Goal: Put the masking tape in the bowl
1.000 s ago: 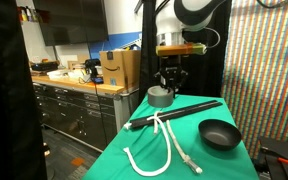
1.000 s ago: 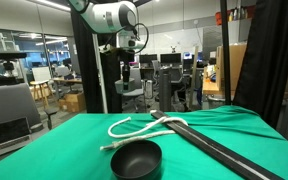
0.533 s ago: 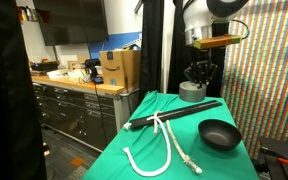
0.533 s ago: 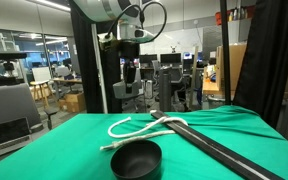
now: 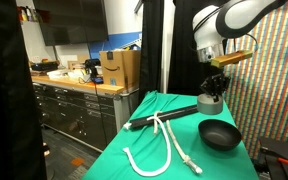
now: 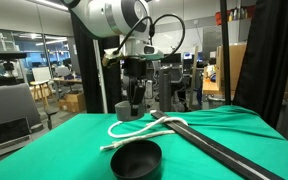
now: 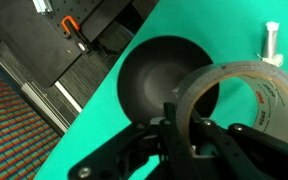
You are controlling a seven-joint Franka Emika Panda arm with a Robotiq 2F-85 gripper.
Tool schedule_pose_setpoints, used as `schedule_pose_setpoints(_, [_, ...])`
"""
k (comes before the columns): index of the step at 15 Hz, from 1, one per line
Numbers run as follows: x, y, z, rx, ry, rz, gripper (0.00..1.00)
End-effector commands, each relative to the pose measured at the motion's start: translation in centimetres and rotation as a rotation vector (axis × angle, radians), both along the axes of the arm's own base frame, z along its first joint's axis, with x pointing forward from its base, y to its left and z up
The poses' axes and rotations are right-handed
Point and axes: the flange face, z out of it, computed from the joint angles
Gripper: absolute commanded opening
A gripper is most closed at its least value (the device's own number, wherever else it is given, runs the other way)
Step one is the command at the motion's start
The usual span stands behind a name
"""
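The masking tape [image 5: 210, 101] hangs high and to one side of the bowl, so my gripper will next move over the middle of the black bowl [image 5: 220, 134] and lower the roll inside.
My gripper [image 5: 214, 88] is shut on the masking tape [image 5: 210, 101], a grey roll hanging from the fingers above the green table. In the wrist view the fingers [image 7: 183, 128] pinch the roll's wall [image 7: 246, 88], one finger inside the hollow centre. The black bowl [image 5: 220, 134] sits on the table below and a little toward the camera from the tape. It shows in the wrist view [image 7: 154, 75] just behind the roll, and near the front edge in an exterior view [image 6: 136, 158], with the gripper [image 6: 132, 100] and tape [image 6: 125, 109] above the table behind it.
A long black rod [image 5: 172, 111] lies across the green table [image 5: 144, 140], crossed by a white rope [image 5: 164, 140]. Both also show in an exterior view [image 6: 209, 145]. A counter with a cardboard box [image 5: 119, 68] stands beside the table. A patterned screen [image 5: 274, 70] rises behind.
The arm has swung sideways across the table carrying the tape, from above the rod's end to above the bowl's side, and has come lower.
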Motion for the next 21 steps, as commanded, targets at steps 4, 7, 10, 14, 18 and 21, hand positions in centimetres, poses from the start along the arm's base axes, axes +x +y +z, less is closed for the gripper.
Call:
schedule_pose_setpoints(4, [-1.9, -1.2, -2.7, 0.015, -0.043, 0.011, 0.1])
schedule_pose_setpoints(7, [-2.3, -2.0, -4.1, 0.026, -0.081, -0.008, 0.1])
schedule_pose_setpoints(10, [-2.7, -3.0, -5.5, 0.038, -0.114, -0.031, 0.1])
schedule_pose_setpoints(14, [-3.5, -4.1, -7.2, 0.049, -0.134, -0.057, 0.1])
schedule_pose_setpoints(18, [-4.3, -4.6, -8.3, 0.06, -0.115, -0.066, 0.41])
schedule_pose_setpoints(21, [-3.9, -4.3, -8.8, 0.039, -0.083, -0.067, 0.37])
